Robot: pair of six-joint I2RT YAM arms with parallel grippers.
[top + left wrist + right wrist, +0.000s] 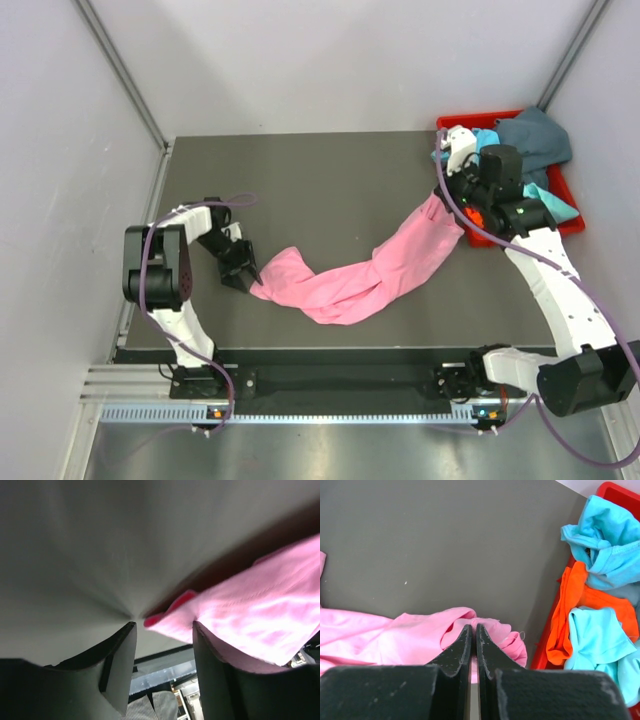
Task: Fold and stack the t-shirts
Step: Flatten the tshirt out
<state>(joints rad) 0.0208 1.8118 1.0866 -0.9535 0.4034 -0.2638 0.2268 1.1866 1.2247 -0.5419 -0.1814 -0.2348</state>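
The left gripper eases its fingers onto the pink t-shirt's loose end [257, 291] [172, 622] next and closes, since that end lies just at the gripper, already reaching between its open fingers.
A bright pink t-shirt [360, 280] lies stretched in a loose band across the grey table, from lower left up toward the bin. My right gripper [452, 205] is shut on its upper right end; the right wrist view shows pink cloth [395, 635] pinched between the closed gripper [474, 626]. My left gripper [246, 280] sits at the shirt's left end. In the left wrist view that gripper [164, 625] is open, with the pink hem [250, 615] over the right fingertip and nothing gripped. Turquoise [605, 535], orange [580, 600] and dark teal-grey [535, 135] t-shirts lie heaped in the bin.
A red plastic bin [572, 218] stands at the table's far right corner, just beside the right gripper. Pale walls close off the table at the back and both sides. The black front rail [330, 385] runs between the two arm bases.
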